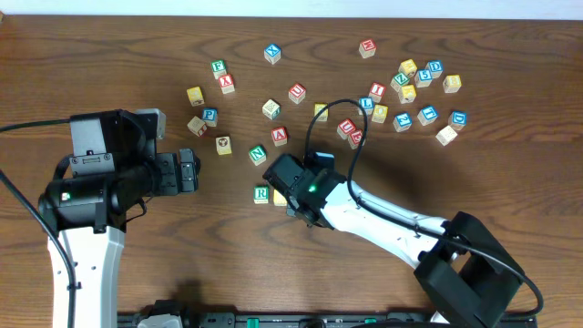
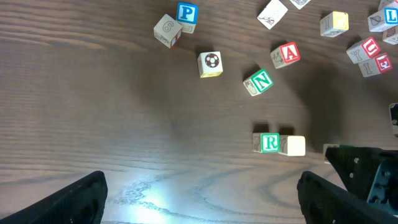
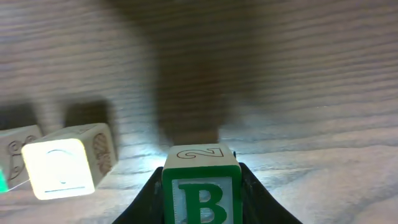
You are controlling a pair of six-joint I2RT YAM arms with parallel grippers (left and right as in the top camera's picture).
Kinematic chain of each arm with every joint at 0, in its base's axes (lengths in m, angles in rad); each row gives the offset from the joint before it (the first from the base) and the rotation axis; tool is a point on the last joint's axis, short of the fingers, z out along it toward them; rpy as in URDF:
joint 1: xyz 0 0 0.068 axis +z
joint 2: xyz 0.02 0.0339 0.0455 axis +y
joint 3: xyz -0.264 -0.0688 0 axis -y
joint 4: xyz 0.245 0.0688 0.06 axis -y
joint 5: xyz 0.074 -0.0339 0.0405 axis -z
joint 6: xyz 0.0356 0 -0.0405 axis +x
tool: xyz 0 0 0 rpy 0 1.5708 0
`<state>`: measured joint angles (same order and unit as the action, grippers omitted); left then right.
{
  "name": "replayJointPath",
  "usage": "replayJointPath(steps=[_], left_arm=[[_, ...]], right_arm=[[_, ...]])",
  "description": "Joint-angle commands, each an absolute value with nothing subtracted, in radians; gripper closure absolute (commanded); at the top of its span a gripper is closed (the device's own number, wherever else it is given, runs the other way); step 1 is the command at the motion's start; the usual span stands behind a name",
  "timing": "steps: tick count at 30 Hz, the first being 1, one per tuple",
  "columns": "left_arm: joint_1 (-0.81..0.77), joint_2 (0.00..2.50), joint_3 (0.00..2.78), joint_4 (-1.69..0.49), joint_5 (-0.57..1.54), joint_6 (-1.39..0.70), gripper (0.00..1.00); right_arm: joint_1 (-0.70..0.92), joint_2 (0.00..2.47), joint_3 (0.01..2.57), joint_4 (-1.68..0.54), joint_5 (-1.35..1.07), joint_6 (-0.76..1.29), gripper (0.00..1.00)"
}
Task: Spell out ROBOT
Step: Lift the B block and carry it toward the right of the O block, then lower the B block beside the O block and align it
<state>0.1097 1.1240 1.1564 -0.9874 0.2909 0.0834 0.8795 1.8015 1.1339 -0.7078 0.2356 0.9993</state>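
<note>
My right gripper will next move down toward the pale block across a gap to the left in the wrist view, toward its side, and let go of the B block.
A green R block (image 2: 270, 142) lies on the table with a pale block (image 2: 293, 145) touching its right side; both also show in the overhead view, the R block (image 1: 261, 194) and the pale block (image 1: 280, 197). My right gripper (image 3: 200, 208) is shut on a green B block (image 3: 202, 193) with a "2" on its top face. It holds the block just right of the pale block (image 3: 62, 167), with a small gap between them. In the overhead view the right gripper (image 1: 294, 196) hides the B block. My left gripper (image 2: 199, 196) is open and empty, left of the row (image 1: 189, 173).
Loose letter blocks lie behind the row: N (image 2: 259, 81), A (image 2: 286, 53), a soccer-ball block (image 2: 211, 63), P (image 2: 186, 13). A denser cluster of several blocks (image 1: 414, 91) sits at the back right. The right arm's cable (image 1: 332, 114) loops over the middle blocks.
</note>
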Motion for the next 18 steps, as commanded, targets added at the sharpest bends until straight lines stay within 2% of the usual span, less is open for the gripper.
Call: replayJointPath(steps=[1, 18], left_arm=[[0.114, 1.122, 1.169, -0.989, 0.306, 0.097, 0.04], [0.114, 1.122, 1.169, -0.989, 0.306, 0.097, 0.04]], right_arm=[[0.9, 1.803, 1.129, -0.685, 0.249, 0.96, 0.81], [0.936, 1.865, 1.129, -0.634, 0.257, 0.945, 0.82]])
